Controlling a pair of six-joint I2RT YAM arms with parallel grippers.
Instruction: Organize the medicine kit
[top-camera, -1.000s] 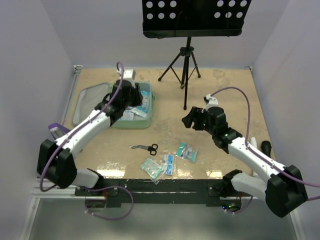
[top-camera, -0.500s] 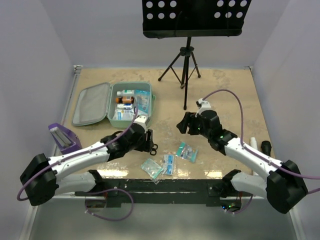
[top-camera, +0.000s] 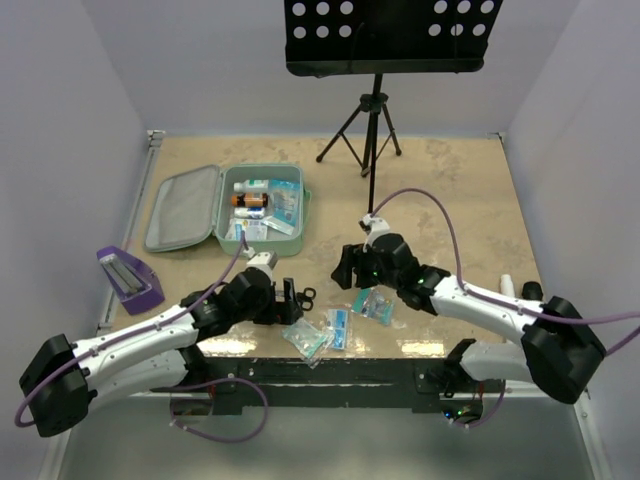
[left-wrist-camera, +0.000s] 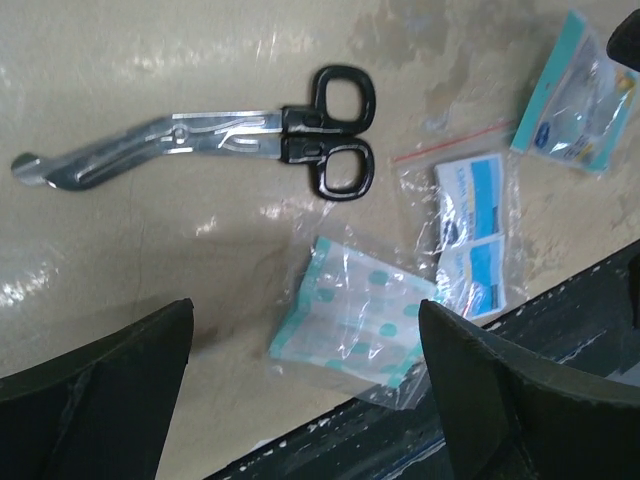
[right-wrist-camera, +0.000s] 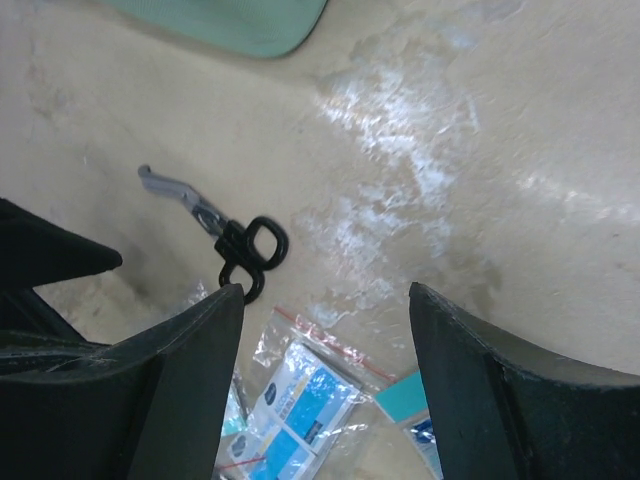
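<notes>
I need to lower my left gripper to the dotted clear bag's edge (top-camera: 290, 334) (left-wrist-camera: 297, 300) away from the wipes, and then bring its fingers closer together onto that edge.
The medicine kit (top-camera: 303, 211) lies open at the back left, mint-green, lid flat to its left, several items inside. Its corner shows in the right wrist view (right-wrist-camera: 240, 25). Black-handled scissors (left-wrist-camera: 230, 140) (right-wrist-camera: 240, 245) lie on the table in front of it. My left gripper (top-camera: 290, 300) (left-wrist-camera: 305, 330) hangs open above the scissors and a dotted clear bag (left-wrist-camera: 360, 315) (top-camera: 305, 338), holding nothing. A bag of blue wipes (left-wrist-camera: 475, 240) (right-wrist-camera: 300, 400) (top-camera: 338, 327) and a teal packet (top-camera: 375, 303) (left-wrist-camera: 575, 110) lie alongside. My right gripper (top-camera: 347, 268) (right-wrist-camera: 328, 295) is open and empty above the wipes.
A purple holder (top-camera: 128, 277) stands at the left edge. A black tripod stand (top-camera: 372, 130) rises at the back centre. A small white bottle (top-camera: 508, 285) lies by the right wall. The black front rail (top-camera: 330, 365) runs just below the bags.
My left arm swung from the kit down to the front by the scissors, its jaws opening wide. My right arm moved left and nearer, over the packets.
</notes>
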